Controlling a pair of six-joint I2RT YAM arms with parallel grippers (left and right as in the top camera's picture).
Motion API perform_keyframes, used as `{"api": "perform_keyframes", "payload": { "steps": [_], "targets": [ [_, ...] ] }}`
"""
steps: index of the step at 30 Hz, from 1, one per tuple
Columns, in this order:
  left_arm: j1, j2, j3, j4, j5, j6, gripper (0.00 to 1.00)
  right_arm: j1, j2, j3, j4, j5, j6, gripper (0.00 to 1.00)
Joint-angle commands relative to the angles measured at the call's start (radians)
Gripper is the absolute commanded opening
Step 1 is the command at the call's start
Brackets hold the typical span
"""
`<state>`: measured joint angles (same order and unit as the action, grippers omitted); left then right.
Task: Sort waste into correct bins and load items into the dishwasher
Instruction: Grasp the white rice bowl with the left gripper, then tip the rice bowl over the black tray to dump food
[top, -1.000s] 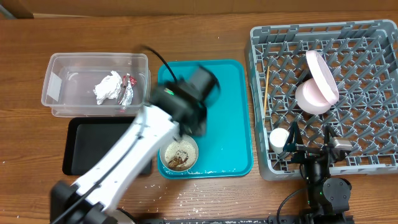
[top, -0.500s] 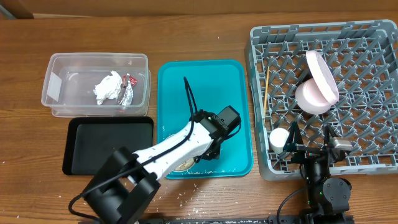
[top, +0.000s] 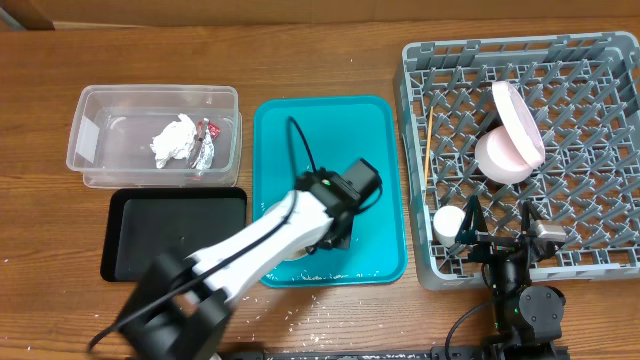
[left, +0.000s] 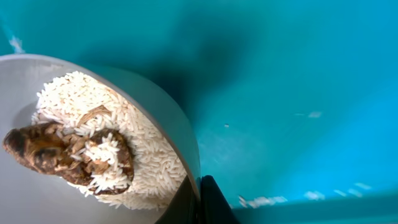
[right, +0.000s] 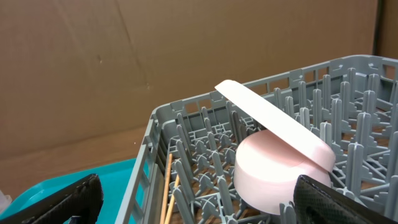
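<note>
I next lift my left gripper, empty the bowl into the black tray, then cross and release, as free slots by the chopsticks are to its right in the overhead view.
My left gripper is down on the teal serving tray, shut on the right rim of the cream bowl. In the left wrist view its fingers pinch the rim from both sides. The bowl holds brown food scraps on white rice. The arm hides most of the bowl from overhead. The napkin and foil wrapper lie in the clear tub. The black tray holds nothing. The white plate, pink bowl and chopsticks are in the grey rack. My right gripper is open.
The right arm rests at the rack's front edge beside a small white round object. Loose rice grains lie along the teal tray's front edge. The right wrist view shows the plate leaning on the pink bowl.
My left arm swung down over the teal tray and its gripper closed on the cream bowl's rim. The bowl, open to view one second ago, is now mostly covered. The right arm has not moved.
</note>
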<state>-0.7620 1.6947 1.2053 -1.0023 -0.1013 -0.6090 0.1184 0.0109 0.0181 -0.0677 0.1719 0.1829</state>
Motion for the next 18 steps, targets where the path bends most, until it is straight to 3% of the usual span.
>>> {"api": "perform_keyframes", "payload": {
  "steps": [1, 3, 7, 9, 18],
  "targets": [
    [0.103, -0.221, 0.041, -0.031, 0.051, 0.055, 0.04, -0.002, -0.008, -0.010, 0.007, 0.000, 0.003, 1.00],
    [0.209, -0.293, 0.023, -0.057, 0.124, 0.100, 0.04, -0.002, -0.008, -0.010, 0.007, 0.000, 0.003, 1.00],
    [0.480, -0.362, -0.059, -0.059, 0.434, 0.272, 0.04, -0.002, -0.008, -0.010, 0.007, 0.000, 0.003, 1.00],
    [0.656, -0.367, -0.121, -0.042, 0.679, 0.429, 0.04, -0.002, -0.008, -0.010, 0.007, 0.000, 0.003, 1.00],
    [1.171, -0.366, -0.343, 0.012, 1.243, 0.858, 0.04, -0.002, -0.008, -0.010, 0.007, 0.000, 0.003, 1.00]
  ]
}}
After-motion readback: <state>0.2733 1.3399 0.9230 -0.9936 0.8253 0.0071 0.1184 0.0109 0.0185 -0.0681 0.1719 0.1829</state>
